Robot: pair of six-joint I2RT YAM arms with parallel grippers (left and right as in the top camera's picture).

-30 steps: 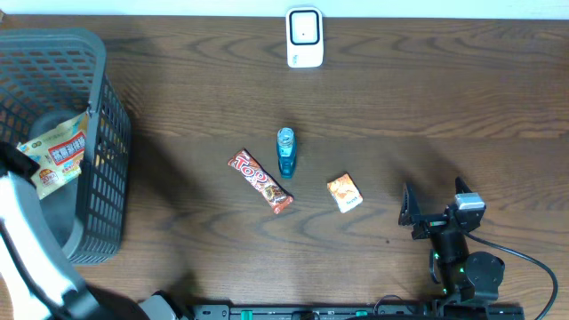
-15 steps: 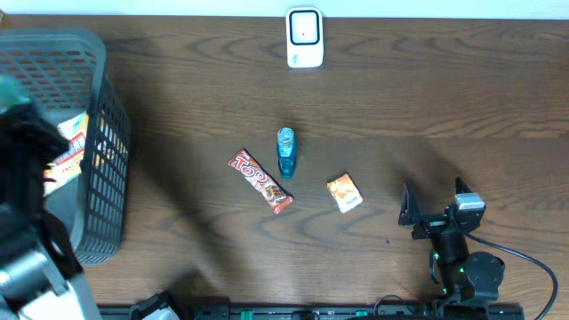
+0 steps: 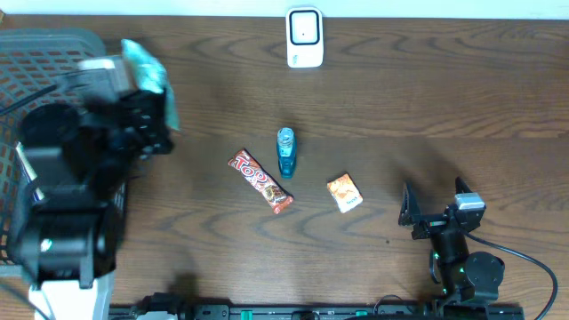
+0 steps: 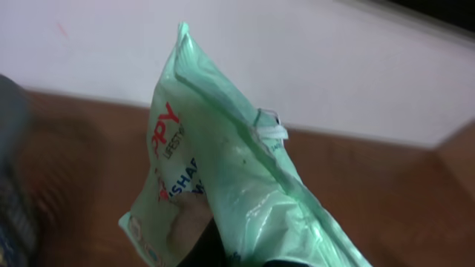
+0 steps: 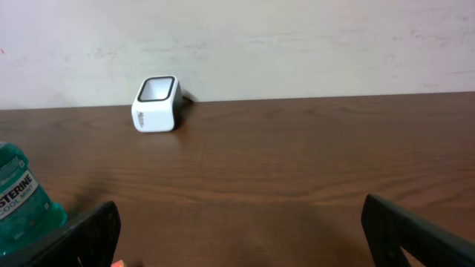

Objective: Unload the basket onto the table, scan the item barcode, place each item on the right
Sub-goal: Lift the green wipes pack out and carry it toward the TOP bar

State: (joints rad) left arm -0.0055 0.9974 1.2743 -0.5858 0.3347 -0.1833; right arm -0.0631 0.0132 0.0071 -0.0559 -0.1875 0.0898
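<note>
Next, the left gripper moves down toward the red candy bar and releases the green packet (image 3: 148,73) on the tabletop (image 3: 220,171) beside the bar's basket-side end, since that spot is bare.
A pale green packet (image 3: 148,73) with red lettering hangs above the table just right of the basket, and my left gripper (image 3: 153,114) is shut on its lower end. In the left wrist view the green packet (image 4: 223,163) fills the middle, and the dark fingers (image 4: 215,248) pinch its bottom edge. No barcode shows on the face turned to the camera. The white scanner (image 3: 304,37) stands at the table's far edge, seen also in the right wrist view as the scanner (image 5: 156,103). My right gripper (image 3: 436,206) rests open at the front right with nothing between its fingers (image 5: 89,233).
A dark mesh basket (image 3: 53,49) stands at the far left, mostly covered by the left arm. On the table's middle lie a red candy bar (image 3: 260,181), a blue mouthwash bottle (image 3: 285,152) and a small orange packet (image 3: 344,192).
The left arm has come up out of the basket and swung right and toward the table's far side, carrying the green packet. The right arm has not moved.
</note>
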